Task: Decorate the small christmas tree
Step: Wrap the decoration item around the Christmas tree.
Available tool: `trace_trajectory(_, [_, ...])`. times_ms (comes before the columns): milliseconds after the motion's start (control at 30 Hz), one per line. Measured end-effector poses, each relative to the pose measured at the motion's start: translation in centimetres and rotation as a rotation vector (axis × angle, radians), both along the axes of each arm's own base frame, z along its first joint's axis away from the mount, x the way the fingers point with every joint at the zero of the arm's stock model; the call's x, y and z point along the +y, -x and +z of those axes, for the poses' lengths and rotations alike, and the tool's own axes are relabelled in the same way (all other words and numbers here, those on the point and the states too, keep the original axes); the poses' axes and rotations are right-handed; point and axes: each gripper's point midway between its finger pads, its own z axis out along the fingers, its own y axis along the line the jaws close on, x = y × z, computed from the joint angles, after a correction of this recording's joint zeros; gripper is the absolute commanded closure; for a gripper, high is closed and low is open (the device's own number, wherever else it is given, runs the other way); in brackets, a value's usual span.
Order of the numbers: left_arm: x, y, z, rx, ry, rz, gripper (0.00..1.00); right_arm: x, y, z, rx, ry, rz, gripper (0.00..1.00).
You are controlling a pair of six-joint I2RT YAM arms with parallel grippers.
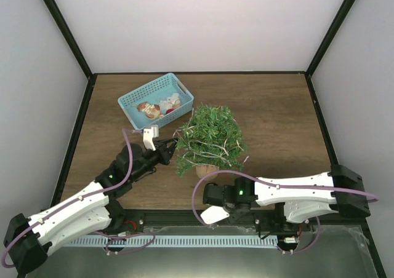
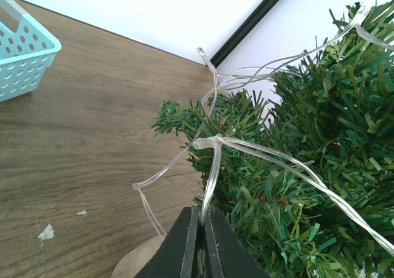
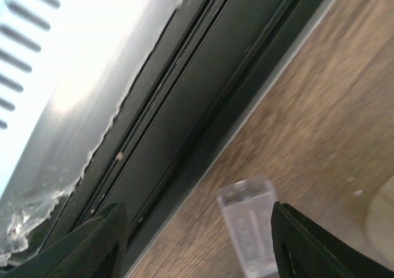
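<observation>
My right gripper lowers its open fingers around the sides of the small clear plastic box on the tabletop below next and closes them.
The small christmas tree stands mid-table in its brown pot. A clear light string is draped over its branches. My left gripper is at the tree's left side. In the left wrist view it is shut on a strand of the light string, right beside the green needles. My right gripper is low at the table's near edge, in front of the pot. In the right wrist view it is open, with a small clear plastic box lying on the table between its jaws, untouched.
A light-blue plastic basket with several ornaments stands at the back left; its corner shows in the left wrist view. The black frame rail runs along the table's near edge, next to the right gripper.
</observation>
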Motion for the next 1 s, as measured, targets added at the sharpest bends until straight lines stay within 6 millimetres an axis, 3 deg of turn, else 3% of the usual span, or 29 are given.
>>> trace_trajectory(167, [0.0, 0.1, -0.7, 0.006, 0.000, -0.003, 0.96, -2.1, -0.4, -1.9, -0.024, 0.081, -0.002, 0.34])
trace_trajectory(600, [-0.1, 0.3, -1.4, 0.037, 0.019, -0.010, 0.96, -2.4, -4.2, -4.9, -0.148, 0.182, -0.030, 0.33])
trace_trajectory(833, [-0.2, 0.3, -1.5, 0.038, 0.032, -0.014, 0.96, -2.3, -4.6, -5.6, -0.160, 0.214, -0.019, 0.33])
trace_trajectory(900, [-0.2, 0.3, -1.4, 0.037, 0.035, -0.014, 0.96, -2.3, -4.6, -5.6, -0.160, 0.217, -0.015, 0.36])
trace_trajectory(1000, [-0.2, 0.3, -1.4, 0.035, 0.037, -0.015, 0.96, -2.3, -4.6, -5.7, -0.158, 0.219, -0.007, 0.49])
